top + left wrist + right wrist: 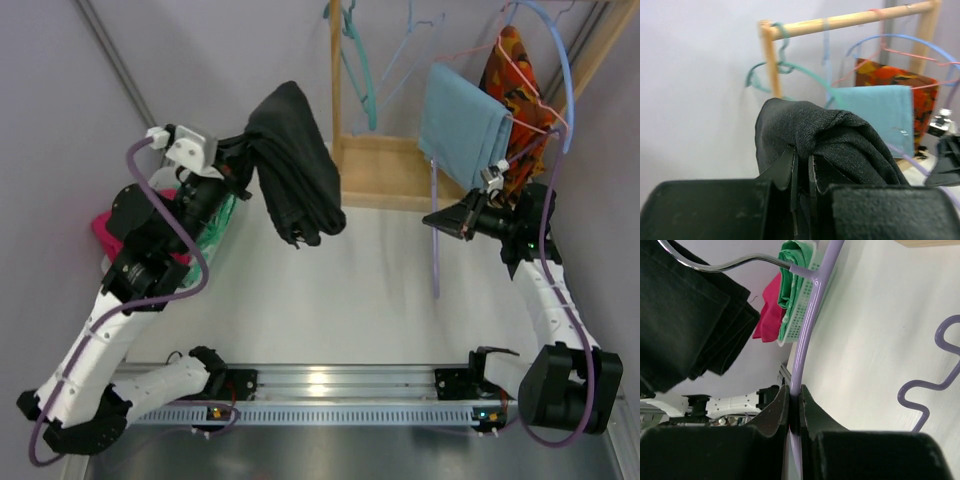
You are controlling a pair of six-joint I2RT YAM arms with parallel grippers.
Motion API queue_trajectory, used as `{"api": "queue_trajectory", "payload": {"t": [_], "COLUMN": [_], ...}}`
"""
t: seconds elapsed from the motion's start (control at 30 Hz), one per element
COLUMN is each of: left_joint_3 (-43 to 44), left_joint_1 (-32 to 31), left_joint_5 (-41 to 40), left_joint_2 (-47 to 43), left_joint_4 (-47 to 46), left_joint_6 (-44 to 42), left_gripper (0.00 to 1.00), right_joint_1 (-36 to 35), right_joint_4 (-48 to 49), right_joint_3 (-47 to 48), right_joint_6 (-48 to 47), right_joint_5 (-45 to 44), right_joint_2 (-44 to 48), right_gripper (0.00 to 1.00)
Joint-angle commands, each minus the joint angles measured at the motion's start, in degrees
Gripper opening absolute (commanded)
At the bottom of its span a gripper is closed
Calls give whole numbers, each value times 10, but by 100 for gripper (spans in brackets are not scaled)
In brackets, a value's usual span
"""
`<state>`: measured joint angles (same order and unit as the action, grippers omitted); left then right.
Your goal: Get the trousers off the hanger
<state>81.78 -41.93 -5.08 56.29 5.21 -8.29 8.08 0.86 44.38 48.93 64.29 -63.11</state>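
Next, the left gripper turns toward the basket first to get the black trousers (pixel 295 165) over the green and pink clothes, then lowers them.
The black trousers (pixel 295 165) hang bunched from my left gripper (pixel 245 160), which is shut on a fold of them high above the table's left side. In the left wrist view the cloth (pixel 830 135) is pinched between the jaws of that gripper (pixel 802 152). My right gripper (pixel 432 220) is shut on the thin purple hanger (pixel 435 250), which stands about upright at the right. In the right wrist view the gripper (pixel 795 389) clamps the hanger's purple bar (pixel 812 300); the trousers (pixel 685 305) hang to its left, apart from the bar.
A wooden rack (pixel 380 170) stands at the back with a teal hanger (pixel 790 67), a light blue cloth (pixel 462 125) and an orange patterned cloth (pixel 515 85). A basket (pixel 799 310) with green and pink clothes (pixel 105 230) sits at the left. A metal rail (pixel 330 385) runs along the near edge.
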Motion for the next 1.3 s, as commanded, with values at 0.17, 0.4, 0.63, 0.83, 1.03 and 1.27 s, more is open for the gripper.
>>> {"api": "queue_trajectory", "payload": {"t": [0.17,0.4,0.63,0.83,1.03,1.27], "left_joint_3": [-81,-93,-108,-180,-196,-181], "left_joint_1": [263,403,433,433,434,454], "left_joint_5": [25,-123,-283,-249,-241,-202], "left_joint_2": [-143,-189,-161,-72,102,277], "left_joint_4": [6,63,60,-115,-251,-290], "left_joint_6": [147,140,85,-37,-115,-74], "left_gripper": [0,0,0,0,0,8], "right_joint_1": [-1,-25,-36,-38,-38,-38], "right_joint_4": [-7,-23,-29,-52,-79,-137], "right_joint_3": [47,78,106,140,152,207], "right_joint_6": [-55,-62,-57,-55,-67,-89], "right_joint_5": [-5,-10,-20,-29,-36,-48], "right_joint_2": [-6,-26,-28,-19,1,24], "right_gripper": [0,0,0,0,0,0]}}
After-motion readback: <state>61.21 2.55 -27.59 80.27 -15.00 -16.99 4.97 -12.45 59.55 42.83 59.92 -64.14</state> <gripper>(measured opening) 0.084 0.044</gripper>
